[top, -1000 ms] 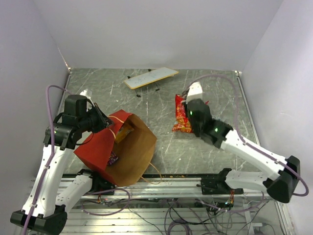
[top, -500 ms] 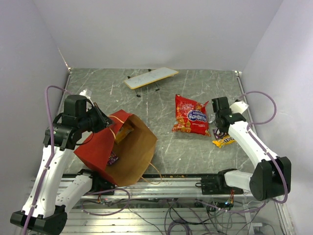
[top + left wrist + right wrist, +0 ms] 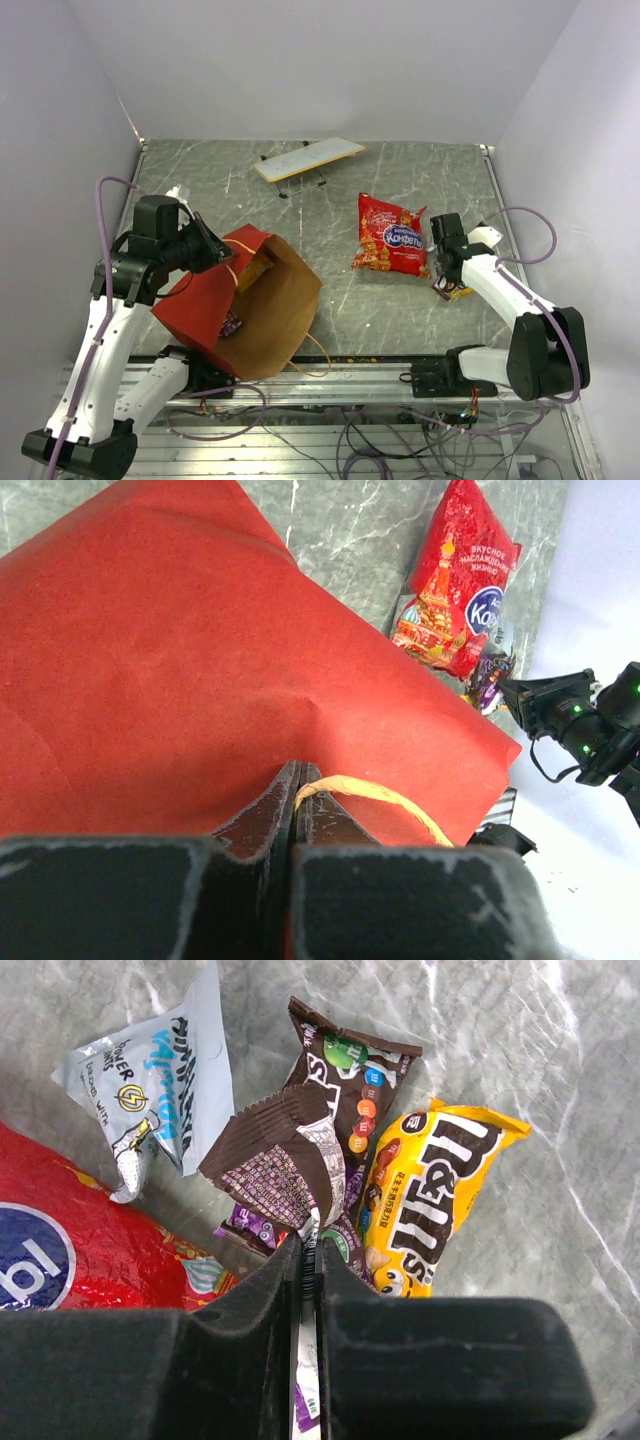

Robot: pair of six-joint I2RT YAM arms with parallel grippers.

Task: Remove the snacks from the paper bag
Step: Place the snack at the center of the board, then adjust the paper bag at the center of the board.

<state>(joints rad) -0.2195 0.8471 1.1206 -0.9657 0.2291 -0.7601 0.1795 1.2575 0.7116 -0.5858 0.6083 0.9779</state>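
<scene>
I need to keep my right gripper almost where it is next, slightly toward the red candy bag, and open it low over the brown packet [image 3: 443, 287].
The red paper bag [image 3: 245, 310] lies tipped at the near left, its brown inside facing up. My left gripper [image 3: 215, 247] is shut on the bag's rim by a tan string handle [image 3: 375, 795]; the bag's red side [image 3: 180, 670] fills the left wrist view. A purple packet [image 3: 232, 322] and a yellow one [image 3: 252, 268] show inside the bag. The red candy bag [image 3: 390, 236] lies at middle right. My right gripper [image 3: 447, 275] is shut on a brown-and-purple candy packet [image 3: 290, 1160], just above a brown packet [image 3: 355, 1075], a yellow packet [image 3: 430, 1195] and a silver packet [image 3: 165, 1080].
A flat white board on thin legs [image 3: 308, 158] stands at the back. White walls close the left, back and right sides. The table's metal front rail [image 3: 380, 372] runs along the near edge.
My right arm swung from over the red candy bag to the right and now sits low over the pile of small packets. The left arm and the paper bag have not moved.
</scene>
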